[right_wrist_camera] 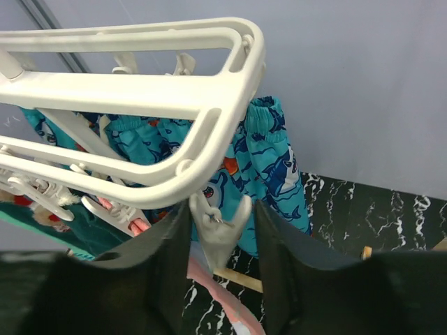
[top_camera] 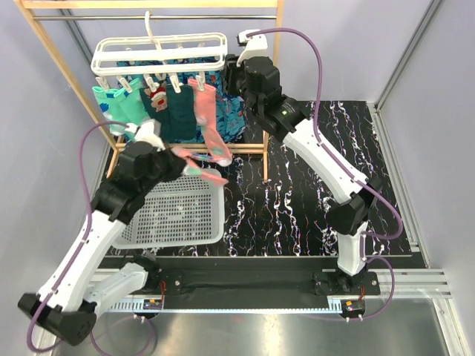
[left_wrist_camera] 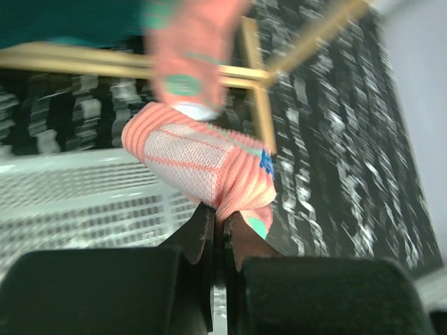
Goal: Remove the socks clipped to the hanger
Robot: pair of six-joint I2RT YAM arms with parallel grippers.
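The end of the pink sock with mint toes hangs over the basket's rim, so my left gripper needs to go left in the top view next, over the basket's open inside, and release the sock.
The white hanger (top_camera: pixel 159 53) hangs from the rack's bar, with mint green socks (top_camera: pixel 113 102), a dark teal sock (top_camera: pixel 177 111) and a pink sock (top_camera: pixel 204 110) clipped under it. My left gripper (top_camera: pixel 180 158) is shut on another pink sock with mint toes (top_camera: pixel 210 175) and holds it over the basket's far right corner. In the left wrist view the gripper (left_wrist_camera: pixel 222 213) pinches that sock (left_wrist_camera: pixel 209 164). My right gripper (top_camera: pixel 232 72) is at the hanger's right end. In the right wrist view it (right_wrist_camera: pixel 221 209) is open, its jaws either side of a white clip (right_wrist_camera: pixel 220 234) under the hanger (right_wrist_camera: pixel 140 91).
A white mesh basket (top_camera: pixel 174 231) lies at the front left on the black marbled table. The wooden rack frame (top_camera: pixel 274 81) stands at the back. A blue patterned cloth (right_wrist_camera: pixel 272 157) hangs behind the hanger. A grey wall closes the back.
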